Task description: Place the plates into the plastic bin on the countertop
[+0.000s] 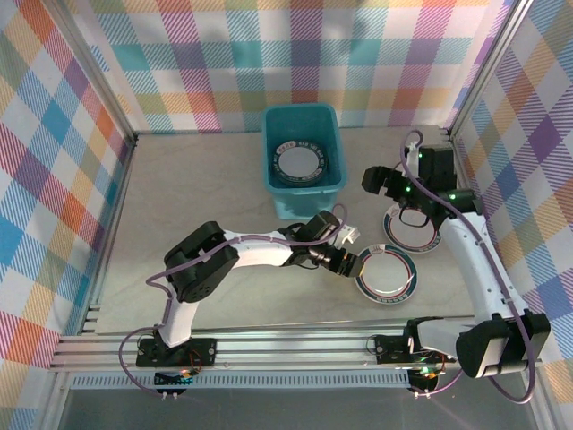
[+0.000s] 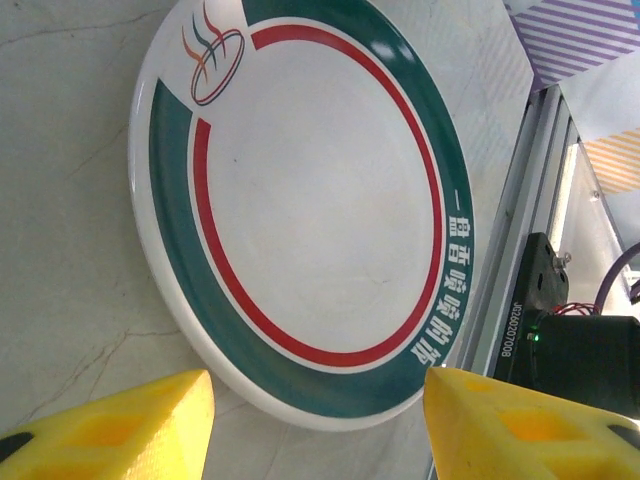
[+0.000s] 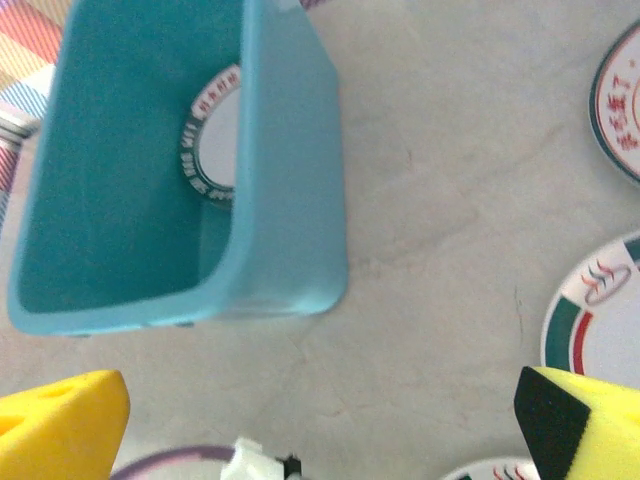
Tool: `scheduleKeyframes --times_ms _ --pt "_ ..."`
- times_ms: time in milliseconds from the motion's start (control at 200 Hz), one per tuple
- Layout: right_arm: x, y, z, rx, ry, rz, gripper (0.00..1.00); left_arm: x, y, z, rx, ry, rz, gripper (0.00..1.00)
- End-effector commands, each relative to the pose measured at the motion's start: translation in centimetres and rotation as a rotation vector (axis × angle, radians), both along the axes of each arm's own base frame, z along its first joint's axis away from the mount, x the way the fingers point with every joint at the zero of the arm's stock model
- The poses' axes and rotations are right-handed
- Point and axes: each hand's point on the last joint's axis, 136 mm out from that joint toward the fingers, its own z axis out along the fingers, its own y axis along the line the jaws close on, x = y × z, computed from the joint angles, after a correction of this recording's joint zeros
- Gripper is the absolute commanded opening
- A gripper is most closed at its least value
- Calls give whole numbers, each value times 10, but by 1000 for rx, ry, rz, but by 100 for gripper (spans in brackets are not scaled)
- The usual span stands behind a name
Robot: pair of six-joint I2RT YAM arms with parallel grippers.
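Note:
The white plate's edge is below my left gripper and farther outward. My left gripper will move down and outward next until its open fingers are on both sides of that edge.
The teal-blue plastic bin (image 1: pixel 304 179) stands at the back middle of the countertop (image 1: pixel 206 188), with a dark-rimmed plate (image 1: pixel 300 163) lying inside it. A white plate with a teal rim and a red ring (image 1: pixel 387 273) lies flat at the front right. My left gripper (image 1: pixel 349 262) is open just left of it, its yellow fingers (image 2: pixel 110 425) short of the plate's (image 2: pixel 310 200) near edge. Another plate (image 1: pixel 414 235) lies partly under my right arm. My right gripper (image 1: pixel 380 182) hovers open and empty right of the bin (image 3: pixel 290 180), whose plate (image 3: pixel 215 135) shows inside.
Aluminium rails (image 1: pixel 269 345) run along the front edge, close in front of the teal-rimmed plate. Plaid walls (image 1: pixel 295 54) close in the back and both sides. In the right wrist view, plates (image 3: pixel 620 100) (image 3: pixel 590 320) lie to the right. Bare countertop (image 3: pixel 440 230) separates them from the bin.

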Motion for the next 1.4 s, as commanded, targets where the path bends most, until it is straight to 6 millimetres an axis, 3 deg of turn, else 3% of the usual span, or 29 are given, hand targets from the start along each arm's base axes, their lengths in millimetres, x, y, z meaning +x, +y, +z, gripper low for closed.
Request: scheduleKeyframes --times_ms 0,295,495,885,1115,1395 --pt "-15 -6 -7 -12 19 -3 99 1 -10 0 -18 5 -4 58" --pt "-28 -9 -12 3 29 -22 99 5 -14 -11 10 11 11 59" --pt "-29 -6 -13 44 40 -29 99 6 -26 -14 4 45 -8 59" --pt "-29 -6 -9 71 33 -41 99 14 -27 -37 71 64 34 57" --pt "-29 -7 -18 85 55 -59 99 18 -24 -47 126 36 53 50" --pt "-29 -8 -27 94 70 -77 99 14 -21 -53 151 41 38 27"
